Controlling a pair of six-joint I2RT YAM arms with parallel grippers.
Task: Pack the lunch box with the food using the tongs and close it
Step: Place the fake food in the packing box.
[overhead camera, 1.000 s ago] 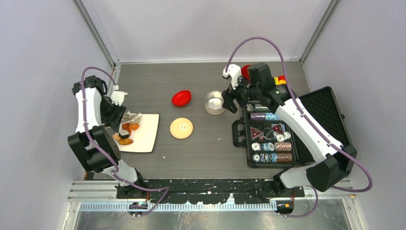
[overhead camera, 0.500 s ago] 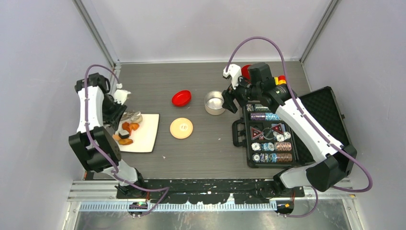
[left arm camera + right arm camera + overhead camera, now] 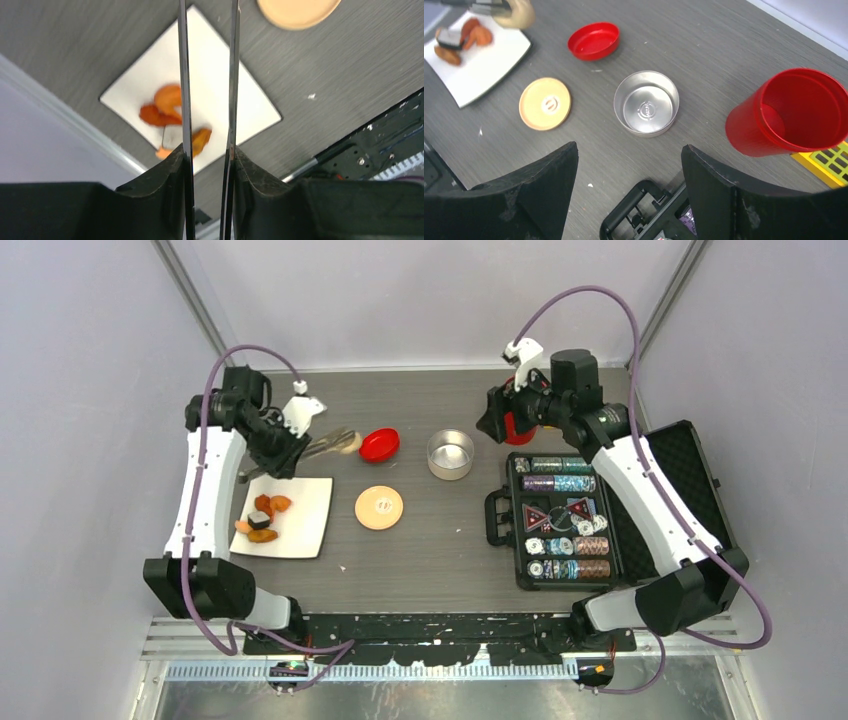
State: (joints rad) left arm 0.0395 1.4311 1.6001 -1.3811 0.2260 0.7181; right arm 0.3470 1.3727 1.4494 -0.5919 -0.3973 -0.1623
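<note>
Next, my left gripper needs to move past the red dish (image 3: 380,444) and down, releasing the food into the empty lunch box, which stands to its right in the top view.
My left gripper (image 3: 290,447) (image 3: 207,156) is shut on the tongs (image 3: 325,445) (image 3: 183,75), its pads pressing on both silver arms. The tong tips hold a pale tan piece of food (image 3: 348,441) (image 3: 518,12) in the air beside a small red dish (image 3: 380,444). Orange-brown food pieces (image 3: 262,520) (image 3: 165,106) and a whitish one with a dark part lie on the white plate (image 3: 305,525). The steel lunch box (image 3: 450,454) (image 3: 646,103) stands empty, and its tan lid (image 3: 379,508) (image 3: 545,103) lies flat to its near left. My right gripper (image 3: 500,420) (image 3: 629,165) is open behind and right of the tin.
A red cup (image 3: 794,112) stands at the back right beside a yellow block. The open black case of poker chips (image 3: 560,530) fills the right side, its handle (image 3: 639,200) just below my right fingers. Grey walls close in on the left, back and right.
The left arm lifted the tongs off the plate with a tan piece and swung them right, toward the red dish. The right gripper drew back from the tin toward the rear.
</note>
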